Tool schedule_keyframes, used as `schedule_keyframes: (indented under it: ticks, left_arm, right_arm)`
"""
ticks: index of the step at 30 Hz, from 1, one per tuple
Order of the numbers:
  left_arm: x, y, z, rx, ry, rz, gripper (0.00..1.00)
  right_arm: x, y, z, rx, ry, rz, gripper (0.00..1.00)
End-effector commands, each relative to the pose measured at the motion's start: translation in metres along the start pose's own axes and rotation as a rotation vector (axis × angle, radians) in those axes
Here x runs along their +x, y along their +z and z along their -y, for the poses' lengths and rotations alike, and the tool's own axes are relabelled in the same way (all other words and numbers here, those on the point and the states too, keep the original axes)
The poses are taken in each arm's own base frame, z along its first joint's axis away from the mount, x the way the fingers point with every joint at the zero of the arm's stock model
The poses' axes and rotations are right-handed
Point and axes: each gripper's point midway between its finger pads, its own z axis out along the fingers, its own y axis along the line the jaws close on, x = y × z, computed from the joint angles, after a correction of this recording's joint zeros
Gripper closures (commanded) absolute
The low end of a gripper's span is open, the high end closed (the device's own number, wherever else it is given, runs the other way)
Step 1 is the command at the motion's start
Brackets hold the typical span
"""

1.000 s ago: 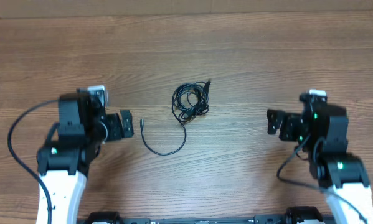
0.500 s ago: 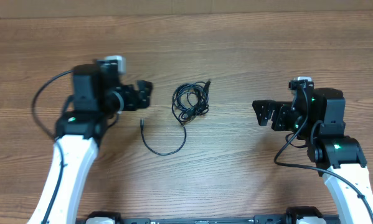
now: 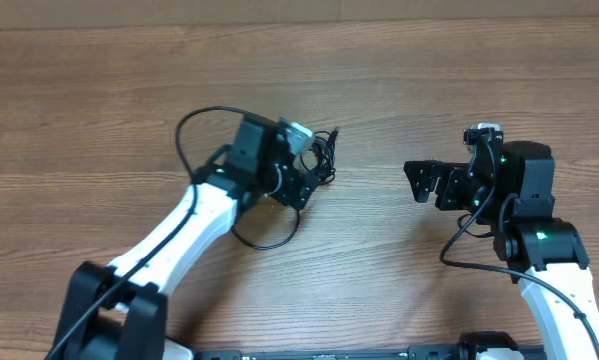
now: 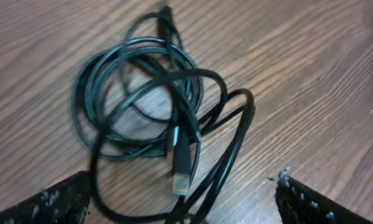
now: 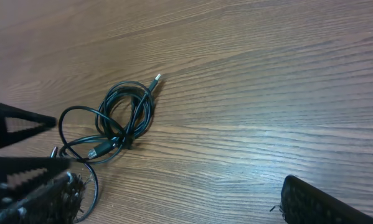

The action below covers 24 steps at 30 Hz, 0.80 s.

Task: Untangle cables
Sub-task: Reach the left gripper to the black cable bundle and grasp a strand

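The left gripper moves down onto the near loop parts of the cable bundle next, because they already run between its open fingers beside the cable's plug end.
The cables are a small coiled black bundle (image 3: 322,158) mid-table, with a thin tail curving toward the front (image 3: 271,243). My left gripper (image 3: 301,182) is open and hangs right over the bundle's near-left side, hiding part of it. In the left wrist view the loops (image 4: 152,99) and a plug end (image 4: 180,177) lie between my open fingers (image 4: 183,205), which touch nothing. My right gripper (image 3: 425,182) is open and empty, well to the right of the bundle. The bundle shows far off in the right wrist view (image 5: 127,121), beyond the open jaws (image 5: 174,202).
The wooden table (image 3: 459,80) is bare around the bundle. My left arm (image 3: 169,240) reaches diagonally across the front left. The table's far edge (image 3: 299,24) runs along the top.
My left arm has swung right and forward, from the table's left side to just over the cable bundle. My right gripper shifted slightly left earlier and has held still since.
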Motion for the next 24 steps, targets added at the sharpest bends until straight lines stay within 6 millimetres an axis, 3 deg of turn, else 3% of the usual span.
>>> schedule_keyframes:
  ticks: [1,4,6,9,14,16,19,24]
  left_arm:
    - [0.0,0.018,0.001,-0.011,0.058,-0.016,0.09]
    - [0.005,0.029,-0.006,-0.05,0.059,-0.036,0.2]
    - [0.007,0.03,-0.011,-0.08,0.059,-0.044,0.38]
    - [0.002,0.025,-0.018,-0.122,0.061,-0.028,0.94]
    - [-0.033,-0.003,-0.011,-0.113,-0.062,0.088,0.96]
    - [-0.061,-0.029,0.009,-0.019,-0.121,0.18,0.96]
    - [-0.088,-0.062,0.035,0.116,-0.185,0.267,0.96]
    - [-0.102,-0.098,0.063,0.258,-0.223,0.323,0.96]
  right_arm:
    - [-0.011,-0.005,-0.007,-0.015,-0.011,0.029,0.0]
    - [-0.011,-0.005,-0.007,-0.015,-0.011,0.029,0.0]
    - [-0.011,-0.005,-0.007,-0.016,-0.011,0.029,0.0]
    - [-0.011,-0.005,-0.007,-0.016,-0.011,0.03,0.0]
    - [-0.017,-0.005,-0.011,-0.039,-0.018,0.053,0.03]
    - [-0.024,-0.006,-0.021,-0.09,-0.007,0.076,0.11]
    - [-0.03,-0.006,-0.029,-0.137,0.0,0.094,0.18]
    - [-0.029,0.0,-0.046,-0.236,-0.018,0.074,0.18]
